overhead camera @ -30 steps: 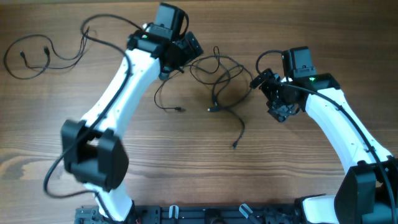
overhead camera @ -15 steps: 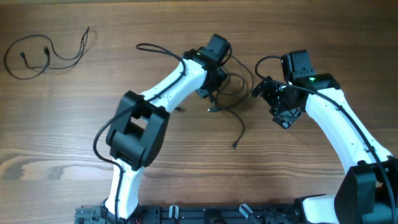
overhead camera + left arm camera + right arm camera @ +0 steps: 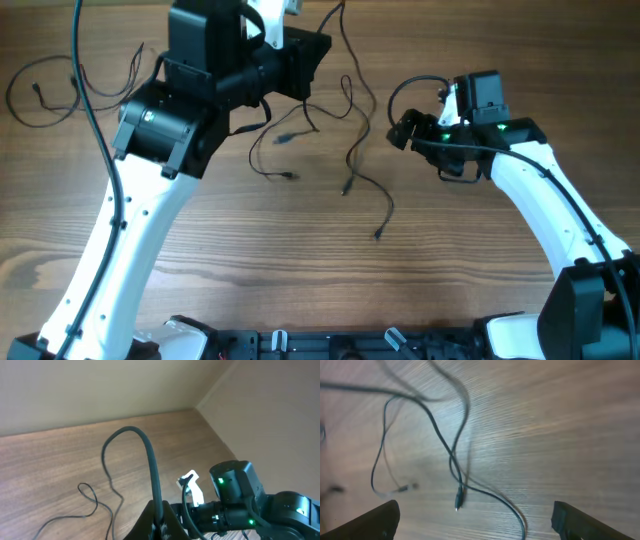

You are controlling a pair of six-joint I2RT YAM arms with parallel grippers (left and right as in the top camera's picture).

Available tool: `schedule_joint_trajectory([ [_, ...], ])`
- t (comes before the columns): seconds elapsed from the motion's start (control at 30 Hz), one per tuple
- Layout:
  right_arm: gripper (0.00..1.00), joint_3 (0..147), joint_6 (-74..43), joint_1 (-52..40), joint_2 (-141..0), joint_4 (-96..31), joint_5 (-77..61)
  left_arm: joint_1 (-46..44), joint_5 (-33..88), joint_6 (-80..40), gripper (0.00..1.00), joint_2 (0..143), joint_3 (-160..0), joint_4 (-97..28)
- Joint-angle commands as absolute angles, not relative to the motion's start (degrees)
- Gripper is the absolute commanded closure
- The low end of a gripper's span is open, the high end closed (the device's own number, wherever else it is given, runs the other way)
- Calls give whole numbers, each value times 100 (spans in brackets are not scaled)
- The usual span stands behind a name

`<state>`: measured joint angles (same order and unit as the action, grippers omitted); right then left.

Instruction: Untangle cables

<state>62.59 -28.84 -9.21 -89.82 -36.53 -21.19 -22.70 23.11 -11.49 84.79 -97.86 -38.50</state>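
Note:
Bare table clear of the other cables lies below, to the left in the overhead view, so my left gripper should carry the cable there next, lower and release it.
The cables (image 3: 352,150) are thin black wires spread over the middle of the table, with plug ends at the front (image 3: 345,188). My left gripper (image 3: 318,45) is raised high at the back. In the left wrist view it (image 3: 161,527) is shut on one cable (image 3: 148,450), which arches up from the fingers. Other strands (image 3: 95,505) lie on the wood below. My right gripper (image 3: 400,130) hovers just right of the wires. It (image 3: 480,522) is open, with a cable plug (image 3: 457,502) on the table between its fingertips (image 3: 380,520), untouched.
A separate thin wire (image 3: 50,90) lies looped at the table's far left corner. A loose wire with a small plug (image 3: 288,177) lies left of the main strands. My right arm (image 3: 240,490) shows in the left wrist view, close by.
My left gripper went from open to shut on a cable and rose high, pulling strands up out of the bunch. The right gripper edged left and stayed open.

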Motion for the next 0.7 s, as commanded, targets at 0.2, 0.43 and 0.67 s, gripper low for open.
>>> schedule_joint_trajectory([
  [0.2, 0, 6250, -963, -932, -9258, -1492, -3863, -2222, 2397, -1090, 96, 7830, -9806, -3422],
  [0.43, 60, 6250, -1494, -1610, -10267, 86, -4512, -2220, 2344, -1116, 96, 7352, -9806, -3376],
  [0.67, 95, 6267, -1072, -989, -9568, 252, -8193, -1833, 226, -3343, 96, 7513, -9804, -4296],
])
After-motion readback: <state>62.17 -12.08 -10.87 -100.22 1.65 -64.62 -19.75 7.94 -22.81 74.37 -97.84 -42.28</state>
